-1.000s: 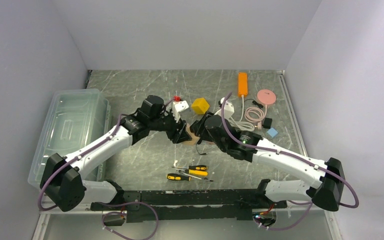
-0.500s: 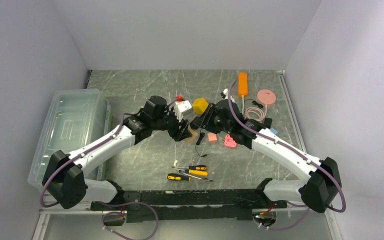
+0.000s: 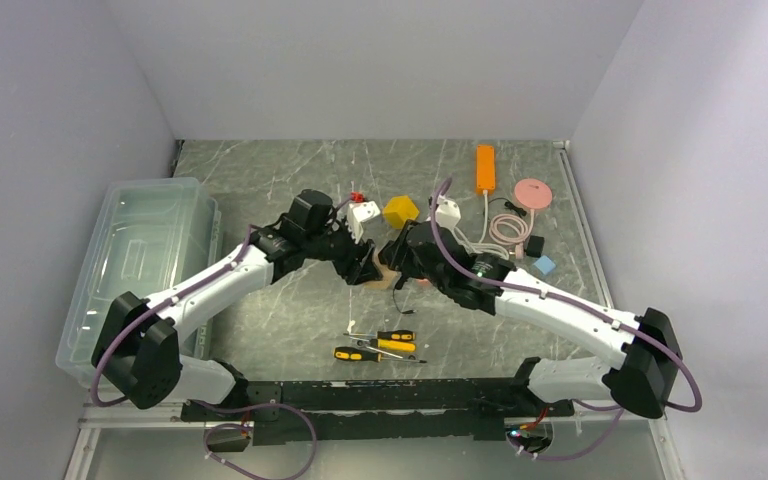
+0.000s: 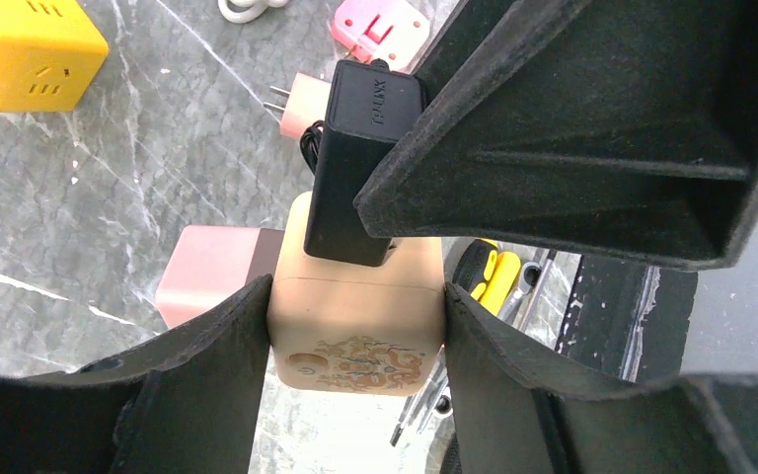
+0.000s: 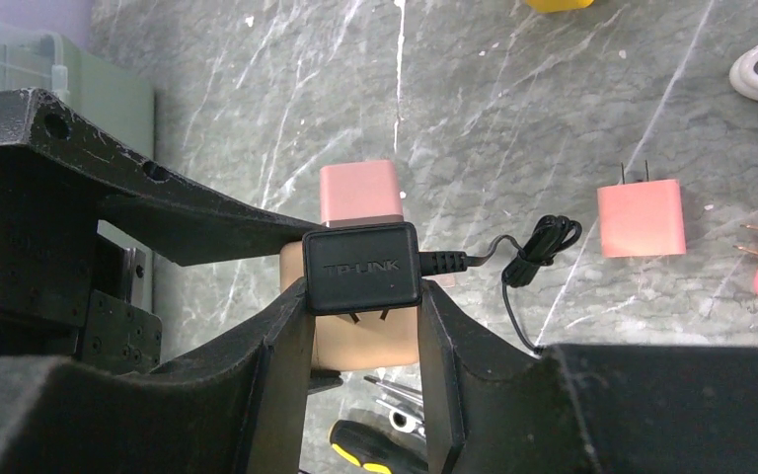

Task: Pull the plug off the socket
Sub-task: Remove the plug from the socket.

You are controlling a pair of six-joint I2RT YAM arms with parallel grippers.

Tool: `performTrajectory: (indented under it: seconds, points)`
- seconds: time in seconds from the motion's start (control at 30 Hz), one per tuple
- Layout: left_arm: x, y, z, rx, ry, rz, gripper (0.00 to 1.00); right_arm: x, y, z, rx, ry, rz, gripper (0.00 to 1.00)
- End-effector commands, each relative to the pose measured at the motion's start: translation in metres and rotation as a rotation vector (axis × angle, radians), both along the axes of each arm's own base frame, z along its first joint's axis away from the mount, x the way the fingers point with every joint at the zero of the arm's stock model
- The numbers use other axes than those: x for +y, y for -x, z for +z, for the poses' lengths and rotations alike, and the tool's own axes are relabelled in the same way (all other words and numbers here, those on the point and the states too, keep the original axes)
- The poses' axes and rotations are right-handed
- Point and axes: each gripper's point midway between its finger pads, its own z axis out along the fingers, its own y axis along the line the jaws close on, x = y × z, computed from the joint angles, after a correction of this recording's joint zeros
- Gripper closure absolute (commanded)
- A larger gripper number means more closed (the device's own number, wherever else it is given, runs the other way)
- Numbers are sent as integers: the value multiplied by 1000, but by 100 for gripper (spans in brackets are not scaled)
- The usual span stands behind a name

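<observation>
My right gripper is lifting off the socket (image 4: 355, 316) next, then lowering to release on bare tabletop by the white cable, since that is to its right in the top view.
A beige cube socket (image 4: 355, 316) is clamped between my left gripper's (image 4: 353, 331) two fingers; it also shows in the top view (image 3: 385, 277). A black TP-LINK plug (image 5: 360, 267) sits on the socket's top face, and its thin black cord (image 5: 538, 247) trails to the right. My right gripper (image 5: 362, 288) is shut on the plug's two sides. In the right wrist view a short length of the plug's prongs shows between plug and socket. In the top view both grippers meet at mid-table, the left (image 3: 365, 268) and the right (image 3: 395, 255).
A pink block (image 5: 360, 190) touches the socket's far side. A pink adapter (image 5: 641, 217) and a pink plug (image 4: 379, 28) lie nearby. There are also a yellow cube (image 3: 400, 211), screwdrivers (image 3: 380, 347), a clear bin (image 3: 140, 270), an orange power strip (image 3: 485, 167) and a white cable (image 3: 505, 228).
The right arm was already at the socket half a second ago and has moved only a little since, shut on the plug. The left arm has stayed in place with the socket.
</observation>
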Motion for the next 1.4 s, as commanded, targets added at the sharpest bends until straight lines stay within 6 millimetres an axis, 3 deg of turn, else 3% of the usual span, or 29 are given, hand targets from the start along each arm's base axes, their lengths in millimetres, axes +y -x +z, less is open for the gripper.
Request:
performTrajectory:
  seconds: [0.0,0.37,0.6,0.87,0.97,1.2,1.37]
  points:
    - [21,-36,1,-53,-49,144,100,-15,-4,16,-42,28,-77,100]
    - [20,-25,-13,-133,-163,112,100,-25,-33,5,133,-207,9,100]
    - [19,-29,-13,-100,-155,140,100,-27,-33,6,107,-159,12,100]
    - [19,-31,-3,-83,-103,138,100,-32,-19,2,80,-111,-40,100]
    - [19,-27,5,-101,-83,133,100,-45,-21,7,55,-68,-77,100]
    - [29,-39,20,-67,-19,229,100,-107,-43,41,-35,149,-201,100]
    - [42,-59,33,70,116,310,100,-141,-64,26,37,221,-227,100]
